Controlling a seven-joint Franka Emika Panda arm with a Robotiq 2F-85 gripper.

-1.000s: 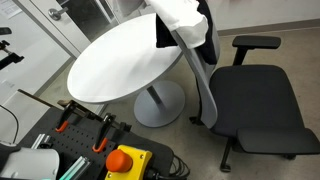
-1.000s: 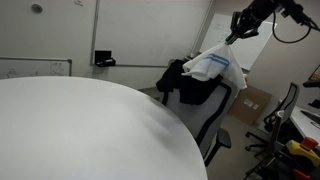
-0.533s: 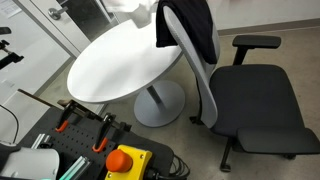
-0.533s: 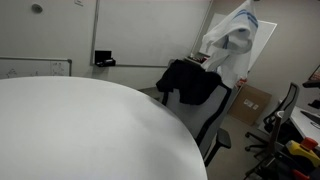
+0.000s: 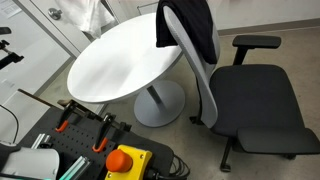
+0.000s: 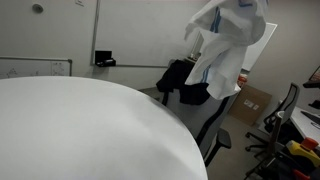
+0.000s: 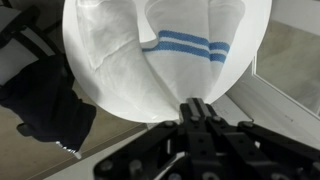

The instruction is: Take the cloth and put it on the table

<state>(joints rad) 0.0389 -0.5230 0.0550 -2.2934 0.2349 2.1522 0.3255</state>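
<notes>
The cloth still hangs high above the table's edge, so my gripper will go down farther in over the bare top of the round white table to release it.
The white cloth [image 5: 95, 12] with light-blue stripes hangs in the air above the far edge of the round white table [image 5: 120, 62]. It also shows dangling high up in an exterior view [image 6: 226, 45], beyond the table top [image 6: 80, 130]. In the wrist view my gripper [image 7: 197, 106] is shut on the cloth [image 7: 150, 55], which hangs spread out below the jaws. The gripper itself is out of frame in both exterior views.
A black office chair [image 5: 255, 100] stands beside the table with a black garment [image 5: 190, 25] draped over its back; the garment also shows in the other views [image 6: 185, 80] [image 7: 45, 105]. A box with a red button [image 5: 128, 160] sits in the foreground.
The cloth has come off the chair back, risen, and moved away from the chair to above the table's far edge. The black garment stayed on the chair.
</notes>
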